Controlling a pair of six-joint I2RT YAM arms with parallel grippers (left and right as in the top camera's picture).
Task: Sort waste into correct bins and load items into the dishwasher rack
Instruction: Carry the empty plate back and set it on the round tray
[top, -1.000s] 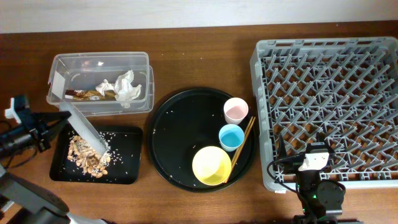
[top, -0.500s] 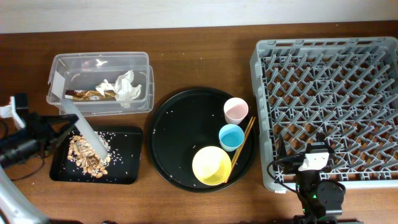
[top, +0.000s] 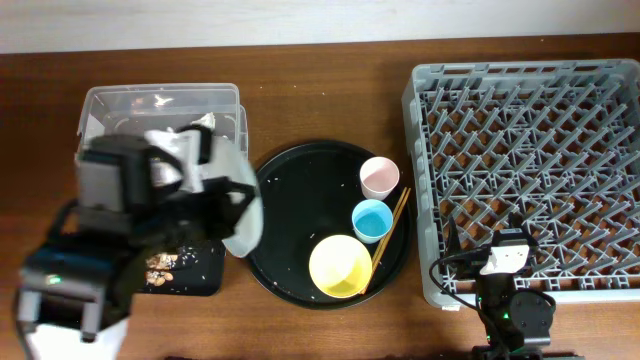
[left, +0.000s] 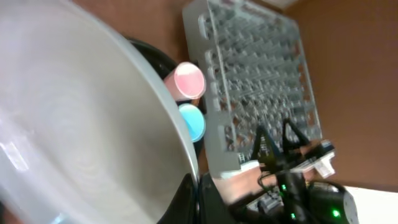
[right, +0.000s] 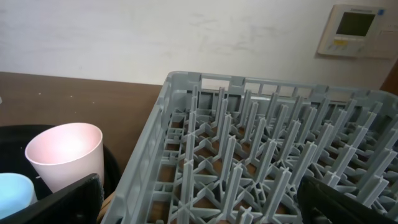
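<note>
The round tray's bottom is bare beside the cups, so I will move my left gripper to the right in the overhead view and down, and let go of the plate (top: 245, 210) there.
My left gripper (left: 198, 198) is shut on the rim of the pale grey-green plate (left: 81, 124). In the overhead view the blurred arm holds the plate (top: 245, 210) tilted over the left edge of the round black tray (top: 290, 180). That tray holds the pink cup (top: 379, 177), blue cup (top: 371, 220), yellow bowl (top: 340, 266) and chopsticks (top: 390, 235). Food scraps (top: 160, 265) lie in the shallow black tray (top: 195, 278). The clear box (top: 160, 100) shows a bit of tissue (top: 205, 122); the wrapper is hidden. My right gripper (right: 199, 208) is open at the dishwasher rack's (top: 530, 160) front-left corner.
The left arm covers most of the clear box and the shallow black tray. The right wrist view shows the pink cup (right: 65, 155) and the rack's pegs (right: 261, 143). Bare wooden table lies behind the round tray.
The left arm has swung from the table's left edge to the right with the plate. The plate was tilted over the shallow black tray and now hangs at the round tray's left edge. The right arm is still.
</note>
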